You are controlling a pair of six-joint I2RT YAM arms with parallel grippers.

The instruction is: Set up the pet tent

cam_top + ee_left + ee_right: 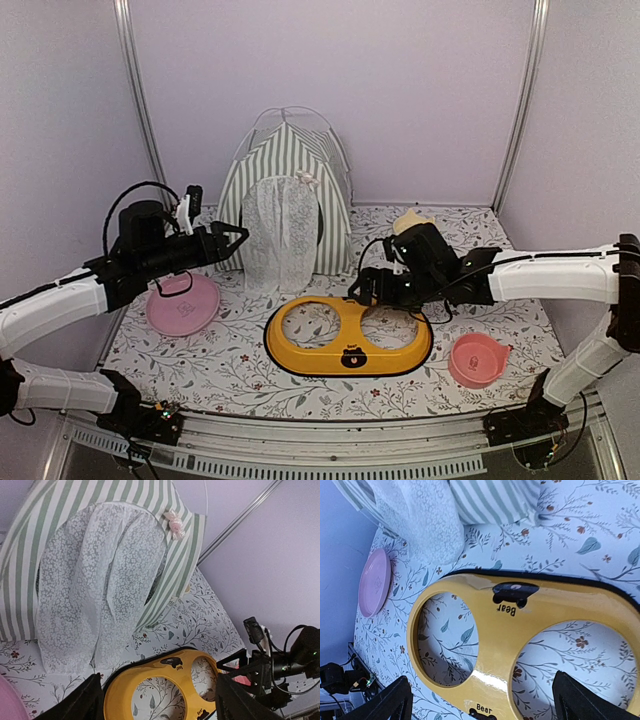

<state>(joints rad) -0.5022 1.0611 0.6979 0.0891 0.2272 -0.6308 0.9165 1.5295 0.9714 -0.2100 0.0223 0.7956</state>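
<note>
I should move my open right gripper outward and down, past the yellow stand, onto the cream object's edge (pixel 428 219) beyond it on the floral mat.
The pet tent (pixel 290 160) stands upright at the back of the floral mat, striped green and white, with its lace curtain (pixel 280 235) hanging over the doorway. My left gripper (pixel 235 238) hovers open just left of the curtain, holding nothing. In the left wrist view the pet tent (pixel 177 565) fills the upper left, and the left gripper (pixel 160 700) is spread wide. My right gripper (pixel 362 290) is open above the yellow stand, in front of the tent's right side. The right wrist view shows the right gripper (pixel 485 700) empty and the pet tent (pixel 495 500) along the top.
A yellow two-hole bowl stand (pixel 348 345) lies at the mat's middle front. A pink plate (pixel 183 305) sits to the left and a pink bowl (pixel 478 358) to the right. A cream object (pixel 413 220) shows behind the right arm. Purple walls and metal posts close the back.
</note>
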